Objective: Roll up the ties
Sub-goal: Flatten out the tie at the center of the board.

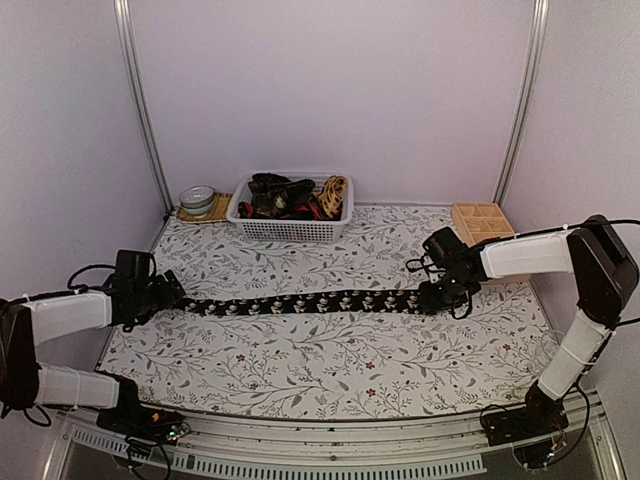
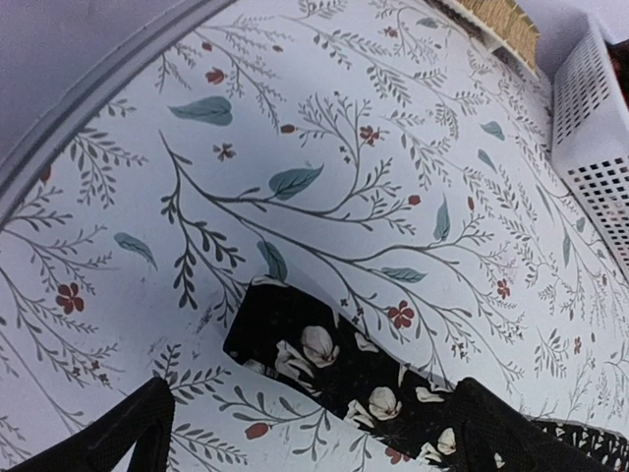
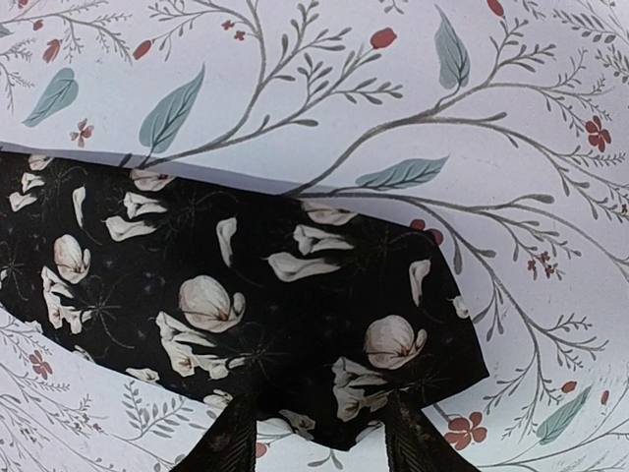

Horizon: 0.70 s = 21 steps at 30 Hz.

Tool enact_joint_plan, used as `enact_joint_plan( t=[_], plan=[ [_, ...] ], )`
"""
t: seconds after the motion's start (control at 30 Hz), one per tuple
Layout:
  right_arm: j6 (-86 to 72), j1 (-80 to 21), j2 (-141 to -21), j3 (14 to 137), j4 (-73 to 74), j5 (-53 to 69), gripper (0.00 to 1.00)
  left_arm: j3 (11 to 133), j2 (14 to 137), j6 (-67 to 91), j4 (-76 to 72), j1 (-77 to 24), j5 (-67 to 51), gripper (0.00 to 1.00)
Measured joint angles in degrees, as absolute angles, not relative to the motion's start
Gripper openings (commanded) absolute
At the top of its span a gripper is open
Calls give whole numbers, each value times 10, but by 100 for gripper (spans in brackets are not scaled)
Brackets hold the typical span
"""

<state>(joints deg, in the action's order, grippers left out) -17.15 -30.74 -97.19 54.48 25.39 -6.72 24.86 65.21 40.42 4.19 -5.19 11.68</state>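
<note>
The black tie's narrow end (image 1: 188,305) (image 2: 297,342) lies flat on the tabletop cover. I need to lower my left gripper over it first, with my fingers on either side of the cloth, to grab it.
A black tie (image 1: 300,302) with pale flowers lies flat and stretched out across the floral table cover. Its narrow end (image 2: 295,339) rests between the wide-apart fingers of my left gripper (image 1: 172,290), which is open and holds nothing. The wide pointed end (image 3: 256,285) lies under my right gripper (image 1: 432,297). Those jaws stand apart, one on each side of the tip, with the cloth flat on the table. Other ties (image 1: 280,192), dark ones and a tan patterned one (image 1: 335,192), are heaped in the basket.
A white mesh basket (image 1: 290,232) stands at the back centre; its wall (image 2: 590,147) shows in the left wrist view. A small stack of bowls (image 1: 198,198) on a woven mat sits at the back left. A wooden compartment box (image 1: 480,222) is at the back right.
</note>
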Motion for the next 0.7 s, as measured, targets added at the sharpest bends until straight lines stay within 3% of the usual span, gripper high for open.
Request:
enact_joint_plan(
  t=[0.1, 0.33, 0.7],
  plan=[
    [-171, -307, -972, 545, 255, -68, 47, 234, 669, 431, 27, -50, 96, 96],
    [-174, -297, -949, 539, 249, -49, 62, 225, 685, 477, -11, -40, 81, 96],
    [-228, -185, -891, 461, 190, 63, 64, 210, 695, 500, -50, -9, 67, 95]
  ],
)
